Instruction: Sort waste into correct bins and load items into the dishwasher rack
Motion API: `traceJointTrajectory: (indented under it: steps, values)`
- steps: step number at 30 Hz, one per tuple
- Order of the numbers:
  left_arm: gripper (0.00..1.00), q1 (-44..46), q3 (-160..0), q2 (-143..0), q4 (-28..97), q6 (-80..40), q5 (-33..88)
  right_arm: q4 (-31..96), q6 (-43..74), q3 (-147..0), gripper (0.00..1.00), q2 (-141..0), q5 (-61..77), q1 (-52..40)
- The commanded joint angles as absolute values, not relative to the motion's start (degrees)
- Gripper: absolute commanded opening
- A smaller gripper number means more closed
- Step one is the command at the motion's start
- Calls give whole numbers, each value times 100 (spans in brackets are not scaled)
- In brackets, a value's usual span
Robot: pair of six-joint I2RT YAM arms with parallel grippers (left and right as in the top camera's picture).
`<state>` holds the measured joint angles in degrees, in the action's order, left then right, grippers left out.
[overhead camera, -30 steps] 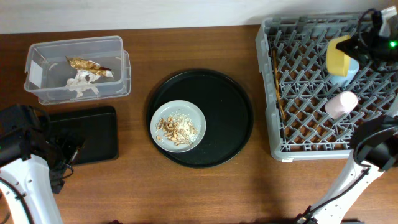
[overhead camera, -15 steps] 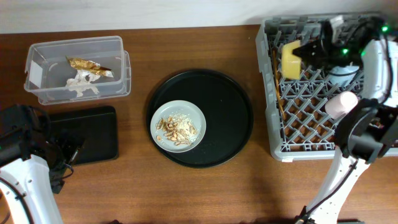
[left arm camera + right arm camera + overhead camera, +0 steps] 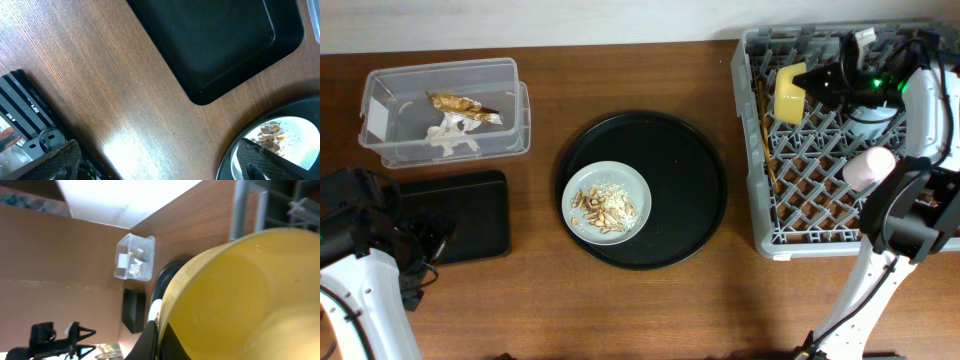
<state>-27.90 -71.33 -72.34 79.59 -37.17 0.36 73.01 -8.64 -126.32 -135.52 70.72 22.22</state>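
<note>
The rack's bare wires are below the gripper, so the robot's right gripper needs to go down next with a turn, tipping the yellow bowl point(image 3: 788, 93) onto them to release the bowl's rim.
My right gripper point(image 3: 817, 82) point(image 3: 159, 335) is shut on the rim of the yellow bowl point(image 3: 788, 93) point(image 3: 240, 295), holding it on its side over the back left of the dishwasher rack point(image 3: 760, 215). The pink cup point(image 3: 870, 167) lies in the rack, the light-blue cup point(image 3: 868, 122) sits partly under my arm, and the chopsticks point(image 3: 765, 135) lie along the rack's left side. The pale grey plate point(image 3: 582, 178) carries food scraps point(image 3: 605, 205) point(image 3: 272, 132). The clear tub point(image 3: 510, 100) holds the gold wrapper point(image 3: 460, 105) and tissue point(image 3: 450, 135). My left gripper point(image 3: 160, 165) is open and empty beside the shallow black tray point(image 3: 460, 215) point(image 3: 215, 35).
The plate rests on a large round black tray point(image 3: 690, 190) in the middle of the brown table. A white wall edge runs along the back. The rack's raised grey wall point(image 3: 245, 210) stands between the bowl and the table.
My right gripper has carried the yellow bowl leftward from the rack's back right to its back left, uncovering the light-blue cup. The left arm has not moved.
</note>
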Motion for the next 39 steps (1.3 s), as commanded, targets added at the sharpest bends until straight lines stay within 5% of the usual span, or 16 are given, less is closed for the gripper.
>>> traceJointTrajectory:
  steps: [1, 13, 15, 18, 22, 28, 35, 39]
  values:
    - [99, -2818, -7126, -7242, 7953, -3774, -25, 7279, -502, -12621, 4, -13537, 6169, 2368]
    - [99, -2818, -7126, -7242, 7953, -3774, -25, 8040, -268, -12903, 17, -13423, 5328, 2987]
    - [99, -2818, -7126, -7242, 7953, -3774, -25, 8265, -266, -13069, 30, -13308, 4853, 3048]
    - [99, -2818, -7126, -7242, 7953, -3774, -25, 8578, -56, -13393, 64, -13096, 4082, 3098]
    - [99, -2818, -7126, -7242, 7953, -3774, -25, 8818, 598, -13782, 75, -12825, 2799, 3098]
    - [99, -2818, -7126, -7242, 7953, -3774, -25, 8805, 565, -13898, 67, -12562, 2630, 2810]
    - [99, -2818, -7126, -7242, 7953, -3774, -25, 8182, 338, -13474, 4, -12818, 2102, 1793]
    - [99, -2818, -7126, -7242, 7953, -3774, -25, 7443, 390, -13082, 4, -13047, 1719, 1479]
